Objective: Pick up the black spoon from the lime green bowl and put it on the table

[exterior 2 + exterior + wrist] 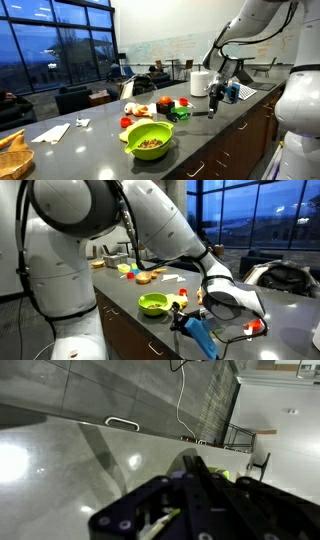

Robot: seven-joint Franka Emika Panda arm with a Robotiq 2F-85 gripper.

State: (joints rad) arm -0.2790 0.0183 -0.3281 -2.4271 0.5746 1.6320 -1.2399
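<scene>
I will next lower my gripper, move it gently toward the lime green bowl (150, 139) and let go of the black spoon on the bare tabletop beside it, since that spot is clear.
My gripper (214, 97) hangs over the table (95, 148) to the right of the lime green bowl (150, 139), well apart from it. It is shut on the black spoon (211, 109), which points down toward the table with its lower end just above the surface. The bowl holds some food scraps. In an exterior view the bowl (152, 303) sits near the table's front edge, and the gripper (186, 317) is beside it with the spoon's dark shape under it. The wrist view shows the shut gripper (200, 476) over the grey table (60, 480).
A red-orange cup (165, 103) and a darker green dish (181, 113) stand behind the bowl. A white cylinder (199, 83) and a blue item (232, 92) are close behind the gripper. A wicker basket (138, 110) and a white cloth (55, 132) lie further left.
</scene>
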